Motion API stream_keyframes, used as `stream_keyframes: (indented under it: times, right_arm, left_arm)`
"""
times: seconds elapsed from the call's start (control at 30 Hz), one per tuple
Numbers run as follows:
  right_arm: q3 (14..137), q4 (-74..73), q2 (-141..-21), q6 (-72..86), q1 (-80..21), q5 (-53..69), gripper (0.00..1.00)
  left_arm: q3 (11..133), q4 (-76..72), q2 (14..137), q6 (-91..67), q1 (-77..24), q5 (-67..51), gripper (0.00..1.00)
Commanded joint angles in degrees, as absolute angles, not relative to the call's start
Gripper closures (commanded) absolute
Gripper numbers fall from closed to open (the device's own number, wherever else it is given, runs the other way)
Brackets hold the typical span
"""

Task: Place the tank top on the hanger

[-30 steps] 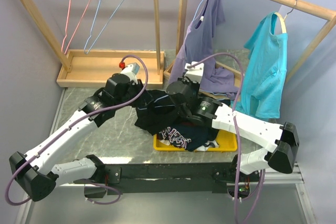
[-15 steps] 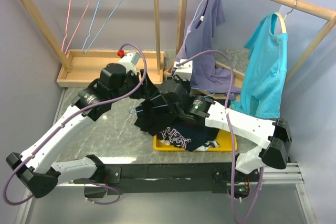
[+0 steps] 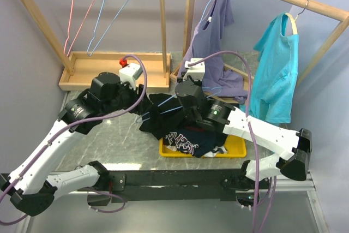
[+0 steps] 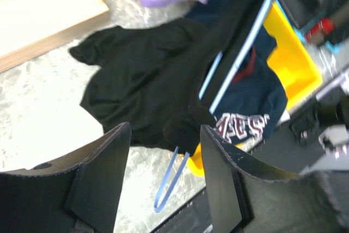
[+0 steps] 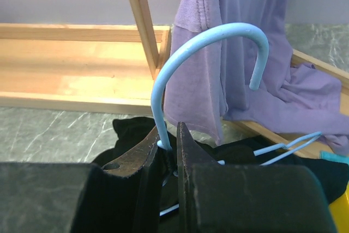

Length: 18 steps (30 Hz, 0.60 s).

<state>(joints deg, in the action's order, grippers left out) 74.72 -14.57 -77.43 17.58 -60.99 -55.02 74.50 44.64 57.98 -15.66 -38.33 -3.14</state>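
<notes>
The tank top's edge wraps around the hanger wires below the left gripper and to its right in the top view, so the left gripper will move down there to pinch both.
The black tank top lies bunched on the table by the yellow bin, draped over part of the pale blue hanger. In the left wrist view the hanger's wires run across the top of the tank top, then under a fold of it, and one corner pokes out below the fabric. My right gripper is shut on the hanger's neck, below the hook, which stands upright. My left gripper is open and empty, just left of the tank top and apart from it; its fingers frame the hanger corner.
A yellow bin holds a dark garment with purple-white print. A lilac shirt and a teal shirt hang on the right rack. A pink hanger and a blue one hang on the left rack over a wooden base.
My left gripper has drawn back to the left, off the tank top. My right gripper has moved up with the hanger, the fabric staying almost in place.
</notes>
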Motion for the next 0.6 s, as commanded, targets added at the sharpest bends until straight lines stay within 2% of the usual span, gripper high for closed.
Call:
stream_keyframes:
  times: [0.0, 0.27, 0.57]
  right_arm:
    - [75.5, -13.36, -74.36, 15.73, -61.26, -53.96, 1.0]
    - [77.52, -14.32, -74.27, 14.24, -61.35, -54.23, 1.0]
    - [79.01, -14.76, -74.71, 13.8, -61.26, -53.79, 1.0]
  left_arm:
    - [74.44, 45.08, 57.74, -9.59, -38.23, -10.98, 0.41]
    - [75.67, 45.61, 59.76, -7.91, -38.49, -17.49, 0.45]
    - [72.78, 44.48, 60.64, -8.17, -41.13, -14.25, 0.48]
